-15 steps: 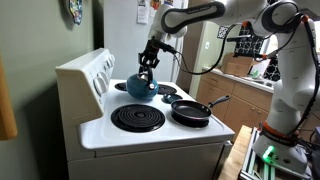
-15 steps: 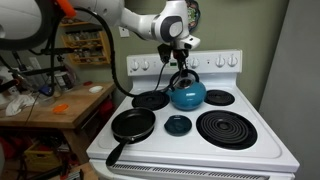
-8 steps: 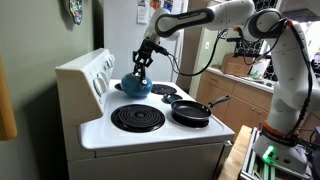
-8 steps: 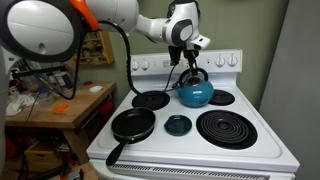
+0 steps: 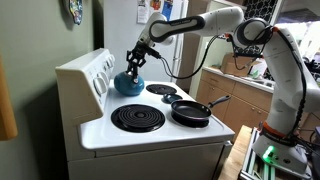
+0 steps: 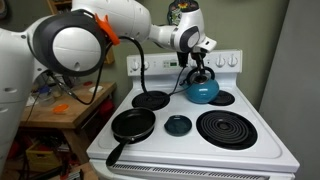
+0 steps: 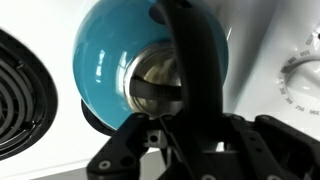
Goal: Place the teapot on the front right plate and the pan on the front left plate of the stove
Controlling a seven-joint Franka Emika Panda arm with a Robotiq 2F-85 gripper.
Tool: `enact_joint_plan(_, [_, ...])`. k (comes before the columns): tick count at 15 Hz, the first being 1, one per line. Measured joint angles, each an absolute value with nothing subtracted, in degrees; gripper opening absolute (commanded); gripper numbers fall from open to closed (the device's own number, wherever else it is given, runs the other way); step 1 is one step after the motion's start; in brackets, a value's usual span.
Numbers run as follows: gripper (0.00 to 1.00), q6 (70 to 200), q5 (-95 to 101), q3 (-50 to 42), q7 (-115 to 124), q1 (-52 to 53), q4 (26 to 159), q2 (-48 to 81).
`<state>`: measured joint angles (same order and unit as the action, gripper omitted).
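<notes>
The robot will move its gripper with the teapot (image 6: 202, 93) outward onto the rear burner (image 6: 224, 99) and release the handle there, since the burner's dark edge sticks out beyond the blue body of the teapot.
The glossy blue teapot (image 5: 128, 84) (image 6: 202, 93) is at the back of the white stove (image 5: 95, 135) (image 6: 190, 150), close to the knob panel and over a rear burner. My gripper (image 5: 137, 61) (image 6: 199, 72) (image 7: 186, 122) is shut on its black arched handle from above. The wrist view shows the blue body (image 7: 105, 60) under the jaws. I cannot tell if it rests or hangs. The black pan (image 5: 190, 112) (image 6: 133, 125) sits on a front burner, long handle pointing off the stove. The large front coil plate (image 5: 138, 119) (image 6: 232, 128) is bare.
A second large coil (image 6: 152, 100) lies bare at the back. A small dark round object (image 6: 178, 125) sits at the stove's middle. The raised knob panel (image 5: 88, 72) (image 6: 225, 62) is right behind the teapot. A wooden table (image 6: 60, 108) stands beside the stove.
My gripper has carried the teapot from the middle of the stove towards the back panel. The pan has not moved.
</notes>
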<state>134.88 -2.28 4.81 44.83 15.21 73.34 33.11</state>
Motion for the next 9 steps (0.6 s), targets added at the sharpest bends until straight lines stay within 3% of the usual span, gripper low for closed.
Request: enact_joint_plan(9, [0.02,140.7,-2.9,2.7,49.4,15.3,68.7,37.6])
